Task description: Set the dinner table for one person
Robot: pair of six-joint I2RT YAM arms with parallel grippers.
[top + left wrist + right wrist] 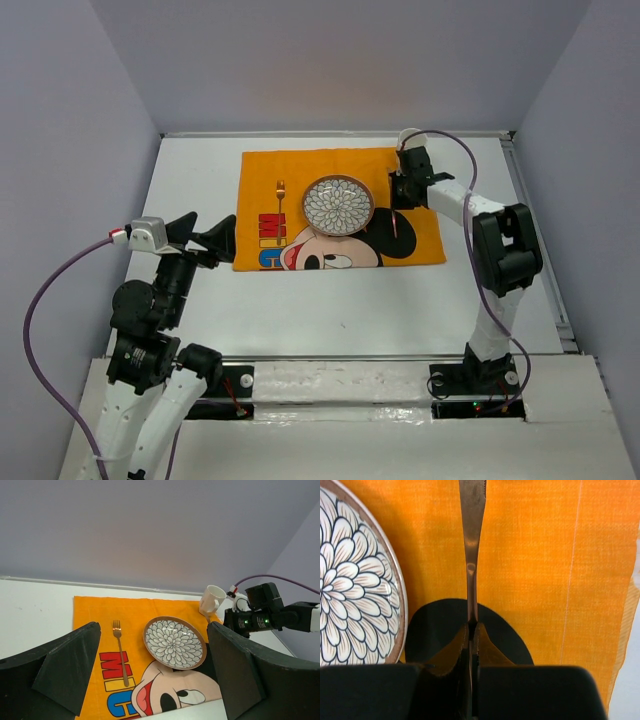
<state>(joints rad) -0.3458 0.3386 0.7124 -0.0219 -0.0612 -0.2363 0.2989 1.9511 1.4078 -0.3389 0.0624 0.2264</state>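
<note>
I should lower my right gripper to the part of the placemat below it, beside the plate, and let go of the copper knife (pixel 471 525) there, across the plate from the fork.
The white dinner table (pixel 330 310) carries an orange cartoon placemat (pixel 420 235). A flower-patterned plate (pixel 338 205) sits in the placemat's middle, with a copper fork (pixel 281 192) to its left. My right gripper (pixel 472 627) is shut on the handle of a copper knife (pixel 471 525), which points along the placemat just right of the plate (pixel 350 580). In the top view the right gripper (pixel 400 196) is over the placemat's right part. My left gripper (pixel 205 237) is open and empty at the placemat's left edge. The left wrist view shows the plate (pixel 175 642) and fork (pixel 120 650).
A white mug (pixel 212 599) stands at the placemat's far right corner, close behind the right wrist (pixel 412 165). Pale grey-lilac walls (pixel 70 150) close the table on three sides. A raised rail (pixel 535 230) runs along the right edge.
</note>
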